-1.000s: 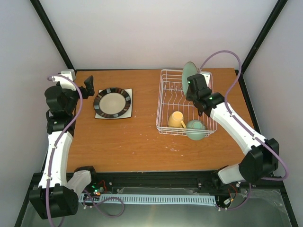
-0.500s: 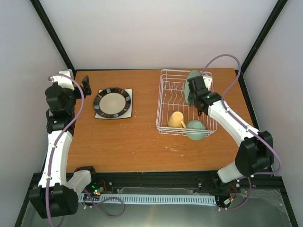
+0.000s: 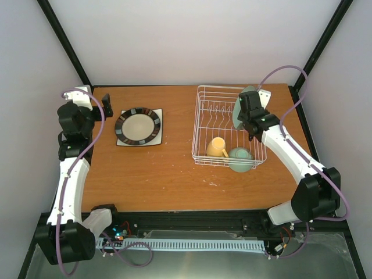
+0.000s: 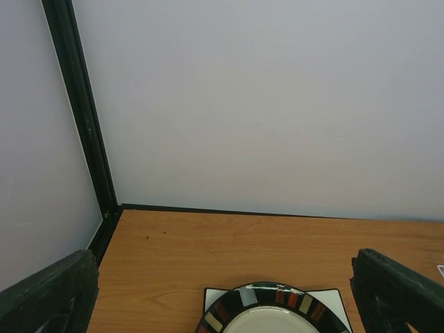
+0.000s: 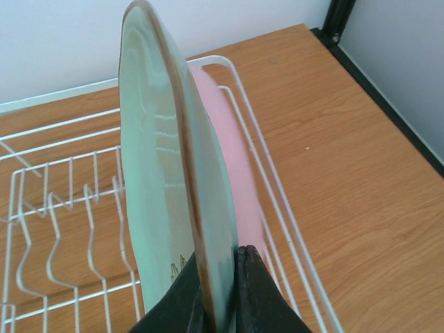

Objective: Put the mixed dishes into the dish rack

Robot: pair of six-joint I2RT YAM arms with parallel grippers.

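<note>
The pink plate (image 5: 232, 180) stands close alongside, so my right gripper needs to move down toward the rack's empty wires to the left in the top view and let go of the mint-green plate's rim.
My right gripper (image 5: 218, 291) is shut on the rim of the mint-green round plate (image 5: 173, 180), held on edge over the right end of the white wire dish rack (image 3: 204, 125), beside the pink round plate (image 5: 232, 180) standing against the rack's right wall. In the top view the mint-green plate (image 3: 238, 113) and right gripper (image 3: 249, 110) show at the rack's back right. The yellow mug (image 3: 216, 146) and mint-green bowl (image 3: 240, 158) sit at the rack's front. The dark-rimmed cream plate (image 3: 138, 125) lies on the white square plate (image 3: 156, 139). My left gripper (image 3: 107, 106) is open and empty left of them.
Black frame posts stand at the back left (image 4: 80, 111) and back right (image 5: 340, 21) corners. The rack's upright prongs (image 5: 69, 222) are left of the held plate. Bare wood table (image 3: 163, 174) lies between the plate stack and the rack.
My right gripper has carried the mint-green plate to the right and lower, toward the rack's right end. My left gripper has drawn back slightly toward the far left corner.
</note>
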